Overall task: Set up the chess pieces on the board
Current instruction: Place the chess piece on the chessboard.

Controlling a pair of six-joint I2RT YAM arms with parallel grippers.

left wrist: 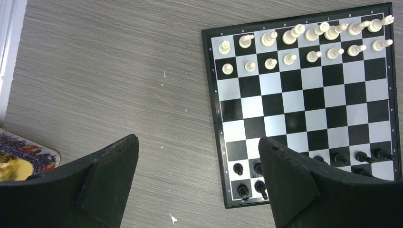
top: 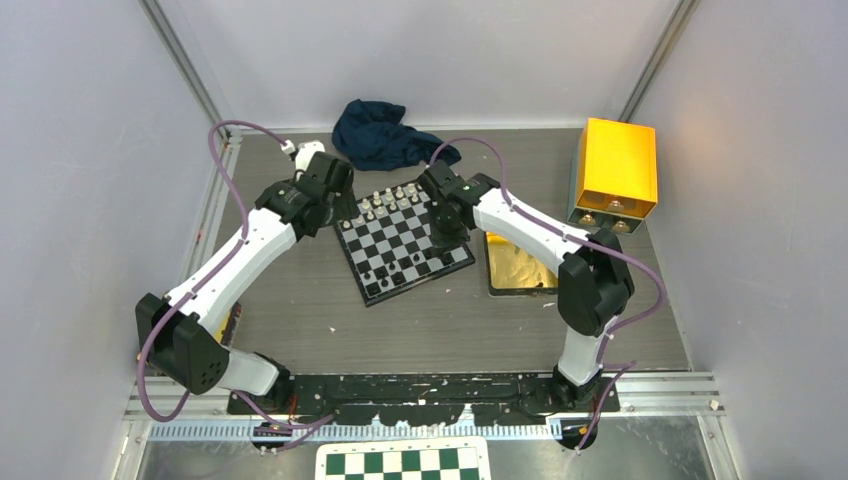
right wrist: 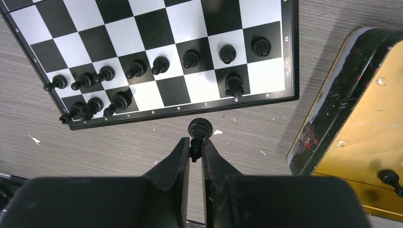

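The white square (top: 436,265) (right wrist: 205,87) beside the last row's lone piece, away from the tin, is bare, so my right gripper will go down over it next and let go there.
The board (top: 403,248) lies tilted mid-table. White chess pieces (left wrist: 304,45) fill two rows at its far side. Black chess pieces (right wrist: 161,65) stand along the near rows, with some squares of the last row bare. My right gripper (right wrist: 195,147) is shut on a black piece (right wrist: 200,127), held by its top just off the board's near edge (right wrist: 190,110). In the top view the right gripper (top: 447,236) hangs over the board's right side. My left gripper (left wrist: 199,161) is open and holds nothing, over the table beside the board's left edge (left wrist: 216,123).
A gold-lined tin (right wrist: 361,118) right of the board holds a loose black piece (right wrist: 390,178). A yellow box (top: 615,170) stands at the back right and a dark blue cloth (top: 385,135) at the back. A patterned tin (left wrist: 23,154) lies left. A green-and-white checkered board (top: 405,462) lies by the arm bases.
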